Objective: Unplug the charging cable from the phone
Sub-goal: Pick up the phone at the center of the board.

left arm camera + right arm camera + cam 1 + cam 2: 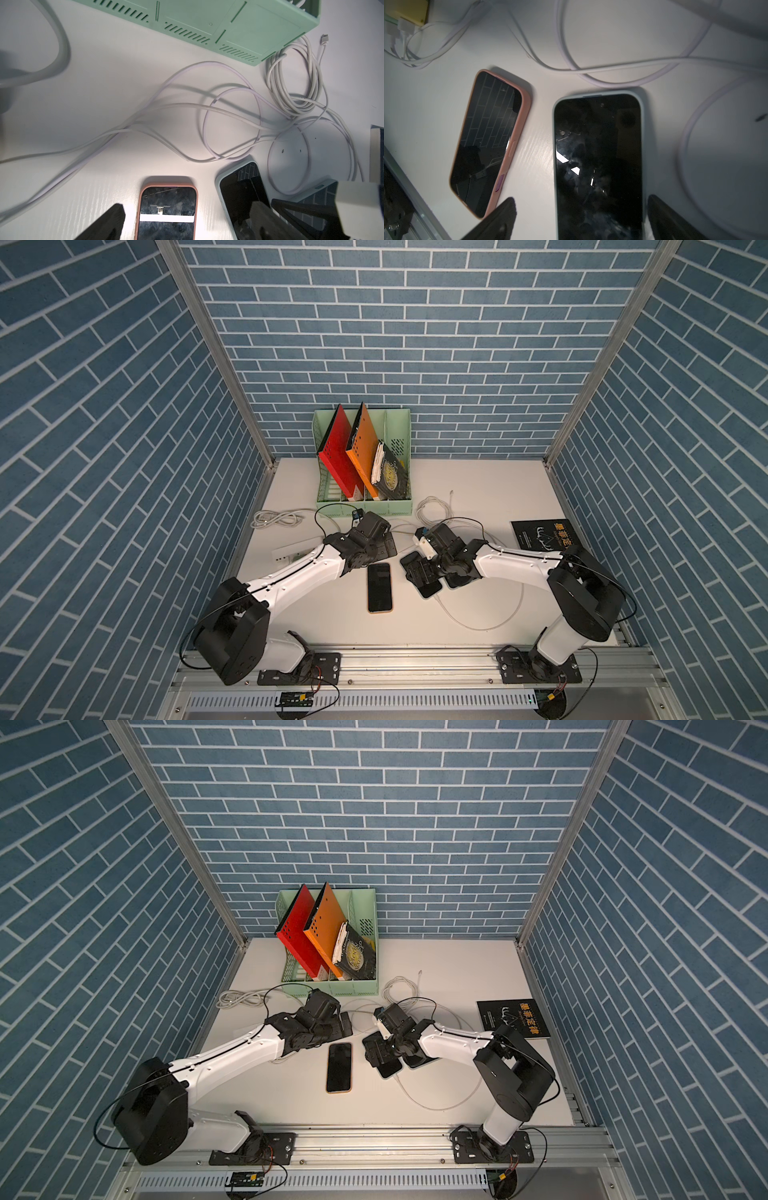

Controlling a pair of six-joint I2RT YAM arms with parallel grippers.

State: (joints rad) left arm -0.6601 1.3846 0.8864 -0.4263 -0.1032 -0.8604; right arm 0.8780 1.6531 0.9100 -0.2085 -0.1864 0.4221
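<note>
The white cable runs from the pale-cased phone's near end, so the robot's right gripper will go down around that phone's long sides and close on them.
Two phones lie face up with dark screens. The pink-cased phone point(379, 587) point(166, 207) point(488, 141) is at the table's middle. The pale-cased phone point(430, 594) point(598, 155) point(239, 191) lies just right of it. A white charging cable point(478, 627) point(436, 1107) runs from its near end and curves back toward the right arm; the plug is too small to make out. My left gripper point(376, 556) point(182, 222) hangs open over the pink phone's far end. My right gripper point(417, 572) point(582, 218) is open, with a finger on either side of the pale phone.
A third dark phone point(457, 583) point(311, 195) lies under the right wrist. Loose white cables point(207, 116) and a coil point(432, 508) spread behind the phones. A green file rack point(332, 506) stands at the back, a black book point(540, 535) at the right, a white power strip point(291, 553) at the left.
</note>
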